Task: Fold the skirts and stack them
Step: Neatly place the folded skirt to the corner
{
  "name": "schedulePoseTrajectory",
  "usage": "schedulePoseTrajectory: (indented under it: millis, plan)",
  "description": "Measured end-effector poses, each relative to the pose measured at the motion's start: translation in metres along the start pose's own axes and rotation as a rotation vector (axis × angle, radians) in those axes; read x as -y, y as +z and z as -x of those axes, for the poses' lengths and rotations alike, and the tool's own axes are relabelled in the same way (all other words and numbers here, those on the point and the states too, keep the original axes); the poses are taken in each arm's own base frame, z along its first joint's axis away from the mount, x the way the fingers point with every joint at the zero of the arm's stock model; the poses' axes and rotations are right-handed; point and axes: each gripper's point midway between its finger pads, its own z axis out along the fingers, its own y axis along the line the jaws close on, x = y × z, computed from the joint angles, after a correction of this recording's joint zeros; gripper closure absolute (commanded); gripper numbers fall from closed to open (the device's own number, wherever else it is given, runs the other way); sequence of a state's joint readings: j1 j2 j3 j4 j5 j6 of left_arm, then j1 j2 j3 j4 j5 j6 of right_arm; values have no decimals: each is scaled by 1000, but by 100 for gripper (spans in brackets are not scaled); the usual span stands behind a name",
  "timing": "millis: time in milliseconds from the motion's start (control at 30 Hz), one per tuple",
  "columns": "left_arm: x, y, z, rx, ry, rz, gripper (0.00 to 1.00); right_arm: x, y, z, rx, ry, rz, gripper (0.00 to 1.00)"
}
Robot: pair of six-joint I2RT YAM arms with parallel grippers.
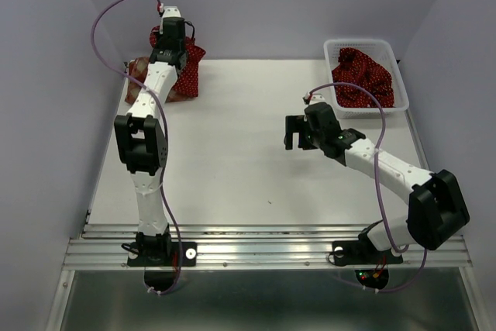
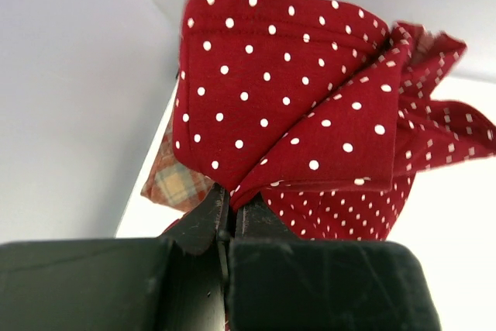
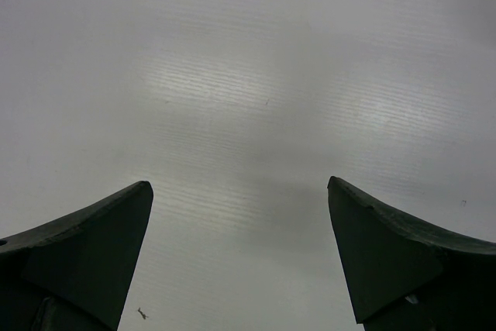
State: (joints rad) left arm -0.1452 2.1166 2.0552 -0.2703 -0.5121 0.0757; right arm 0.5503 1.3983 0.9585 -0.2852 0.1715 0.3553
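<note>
I should next lower the dark red dotted skirt's edge left in the top view with my left gripper, across the checked skirt's bare part (image 1: pixel 135 78) (image 2: pixel 177 181), and release it.
My left gripper (image 1: pixel 172 46) is at the far left corner of the table, shut on a dark red dotted skirt (image 1: pixel 188 70). In the left wrist view the jaws pinch a folded edge of that skirt (image 2: pixel 287 98). The checked skirt (image 2: pixel 177 184) lies under it and shows beside my arm in the top view (image 1: pixel 140 68). A second dark red dotted skirt (image 1: pixel 361 75) lies crumpled in the white mesh basket (image 1: pixel 397 67) at the far right. My right gripper (image 1: pixel 295 132) is open and empty over bare table (image 3: pixel 240 114), left of the basket.
Grey walls close in the table at the back and on both sides. The table's near edge is a metal rail (image 1: pixel 263 249) where both arm bases are bolted.
</note>
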Motion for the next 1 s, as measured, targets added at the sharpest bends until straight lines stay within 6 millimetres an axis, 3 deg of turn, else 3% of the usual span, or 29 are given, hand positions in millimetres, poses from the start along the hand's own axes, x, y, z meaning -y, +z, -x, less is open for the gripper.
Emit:
schedulePoseTrajectory:
  millis: [100, 433, 567, 867, 1000]
  plan:
    - [-4, 13, -2, -2, -24, 8, 100, 0, 1, -1, -5, -1, -2, 0]
    - [-25, 74, -62, -115, 10, 11, 100, 2, 7, -7, -25, -5, -16, 0]
    - [-37, 87, -64, -110, 3, 11, 100, 2, 14, -8, -40, -3, -28, 0]
    - [-43, 113, -61, -70, -10, -4, 100, 0, 30, -9, -79, 2, -45, 0]
    - [-40, 125, -66, -65, -6, -11, 68, -2, 35, -7, -87, 1, -49, 0]
